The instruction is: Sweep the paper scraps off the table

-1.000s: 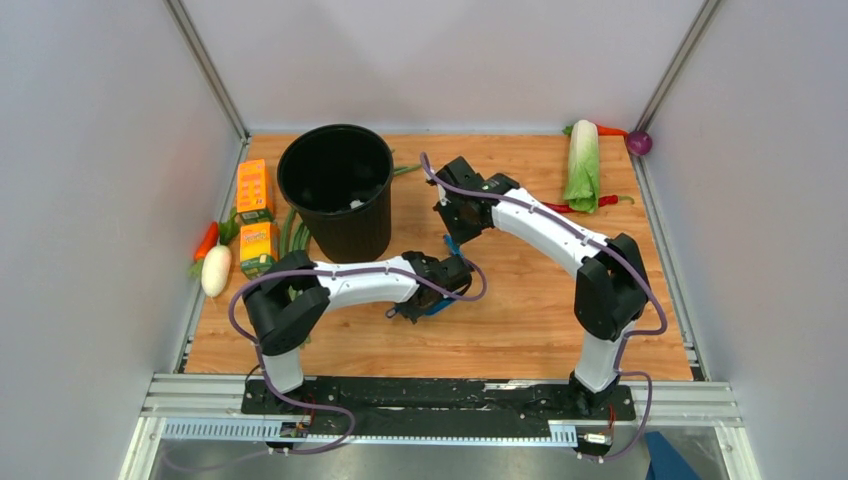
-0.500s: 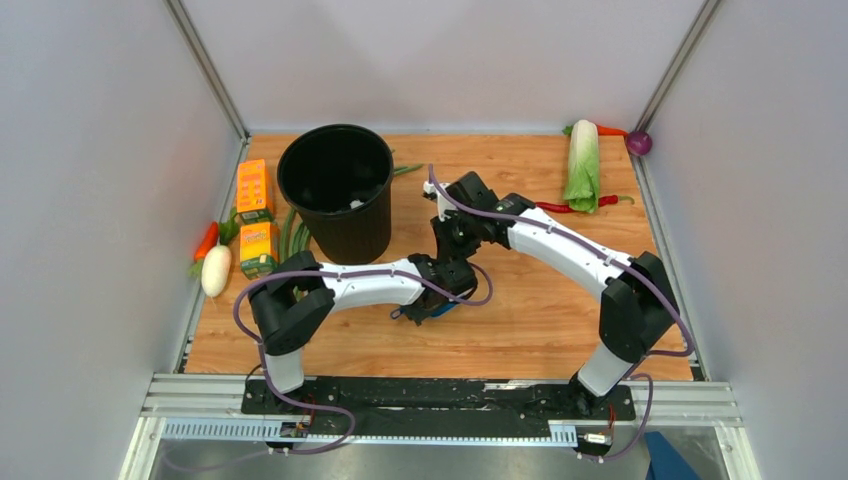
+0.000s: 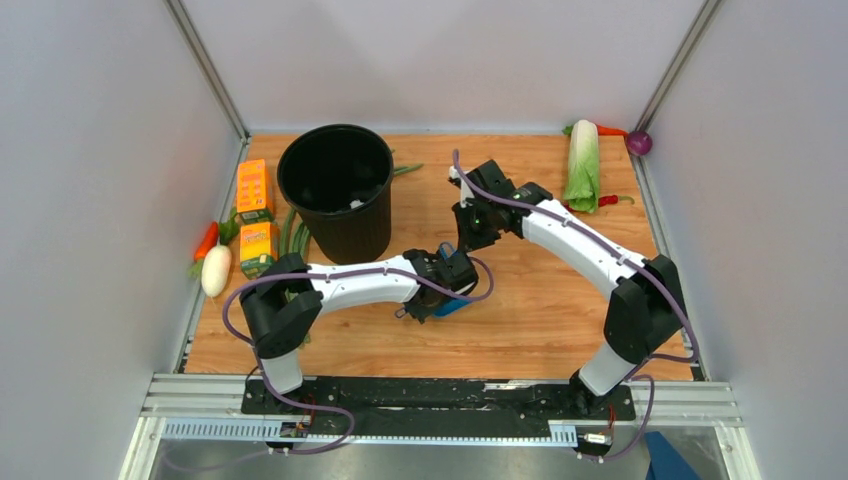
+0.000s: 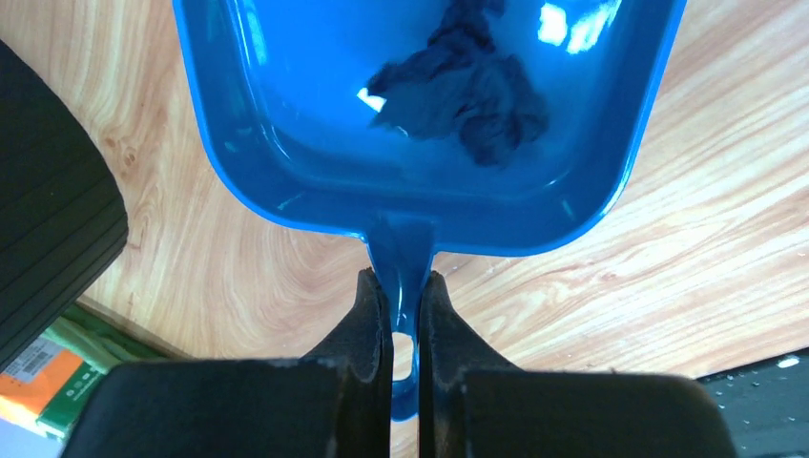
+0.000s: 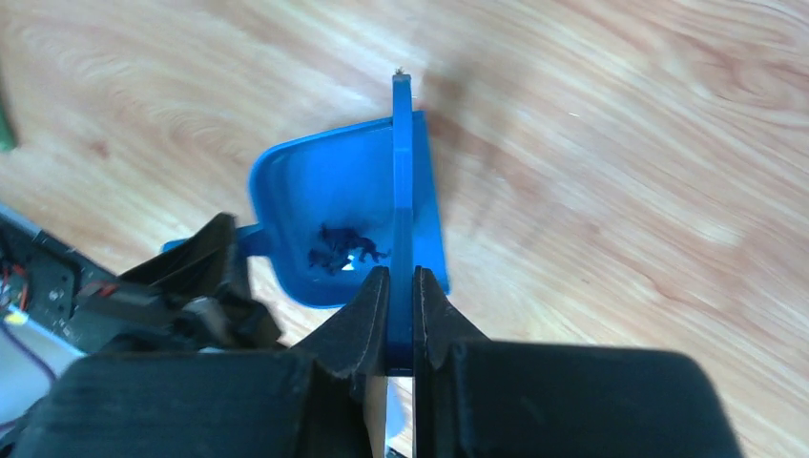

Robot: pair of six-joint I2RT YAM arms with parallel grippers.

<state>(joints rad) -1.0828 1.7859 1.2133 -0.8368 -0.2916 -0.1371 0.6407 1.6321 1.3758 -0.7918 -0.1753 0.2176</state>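
My right gripper holds the brush (image 5: 403,191) and the dustpan holds the scraps, so next my right gripper will move back, to the right in the top view and down onto bare tabletop, and let go of the brush.
Several dark navy paper scraps (image 4: 467,95) lie clumped inside the blue dustpan (image 4: 286,114), which rests low over the wooden table (image 3: 540,320). My left gripper (image 4: 402,279) is shut on the dustpan's handle. The dustpan (image 3: 455,303) shows just past my left gripper (image 3: 440,285) at mid-table. My right gripper (image 5: 401,272) is shut on the blue hand brush (image 5: 403,191), seen edge-on above the dustpan (image 5: 305,191) and the scraps (image 5: 343,250). My right gripper (image 3: 470,225) hangs just behind the dustpan.
A black bin (image 3: 335,190) stands at the back left, close to my left arm. Two orange boxes (image 3: 254,190), a white radish (image 3: 215,270) and a carrot (image 3: 205,240) lie by the left wall. A cabbage (image 3: 582,165), a red chilli (image 3: 590,203) and a purple onion (image 3: 640,143) lie back right.
My right gripper has moved right and a little back with the brush. My left gripper has shifted slightly right with the dustpan.
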